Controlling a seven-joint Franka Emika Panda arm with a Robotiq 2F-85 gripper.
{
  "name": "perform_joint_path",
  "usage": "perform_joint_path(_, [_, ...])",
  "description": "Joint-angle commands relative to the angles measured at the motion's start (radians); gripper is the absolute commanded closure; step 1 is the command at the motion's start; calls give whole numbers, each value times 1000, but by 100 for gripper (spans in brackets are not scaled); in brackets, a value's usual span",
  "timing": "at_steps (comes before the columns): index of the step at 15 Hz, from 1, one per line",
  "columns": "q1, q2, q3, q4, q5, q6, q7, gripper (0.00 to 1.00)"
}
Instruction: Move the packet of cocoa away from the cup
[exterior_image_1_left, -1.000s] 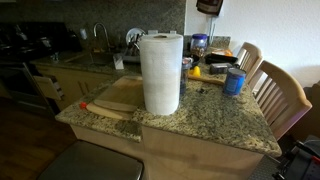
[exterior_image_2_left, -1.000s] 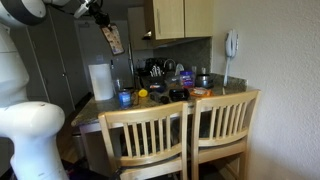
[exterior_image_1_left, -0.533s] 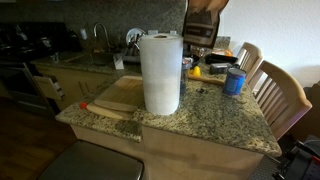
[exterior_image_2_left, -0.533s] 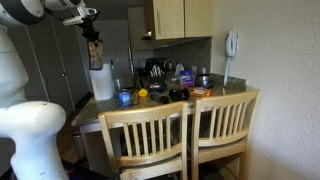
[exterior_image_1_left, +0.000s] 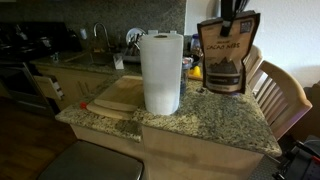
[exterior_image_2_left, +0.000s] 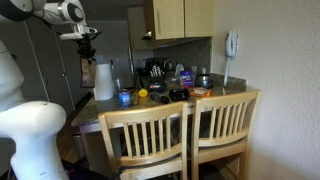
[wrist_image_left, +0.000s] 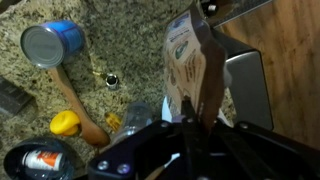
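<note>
My gripper should next move down until the packet's bottom is on the bare granite counter below and let go of the packet's top edge, because the packet is still hanging in the air.
My gripper is shut on the top edge of the packet of cocoa, a dark brown pouch with a paler label. The packet hangs in the air, clear of the counter, in both exterior views. The gripper is above it at the frame's top. The blue can stands on the granite counter, well apart from the packet, and also shows in an exterior view. In the exterior view where the packet fills the upper right, the can is hidden behind the packet.
A tall white paper-towel roll stands mid-counter beside a wooden cutting board. Two wooden chairs stand at the counter's edge. Bottles, a yellow object and a wooden utensil clutter the counter. A sink is behind.
The gripper has carried the packet down and sideways. It now hangs low beside the paper-towel roll and covers the can in one exterior view.
</note>
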Motion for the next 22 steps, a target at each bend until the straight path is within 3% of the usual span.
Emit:
perform_joint_path(1, [-22,-205,-35,-245,87,-12,-134,99])
perform_joint_path(6, [-21,-445,-55,-532,58,64,-219,99])
perform_joint_path(10, [-21,-648,-44,-730,67,169,-189,99])
perform_joint_path(16, [-21,-706,74,-957,87,571,3,99])
perform_joint_path(22, [-91,-614,216,-1031,32,923,219,99])
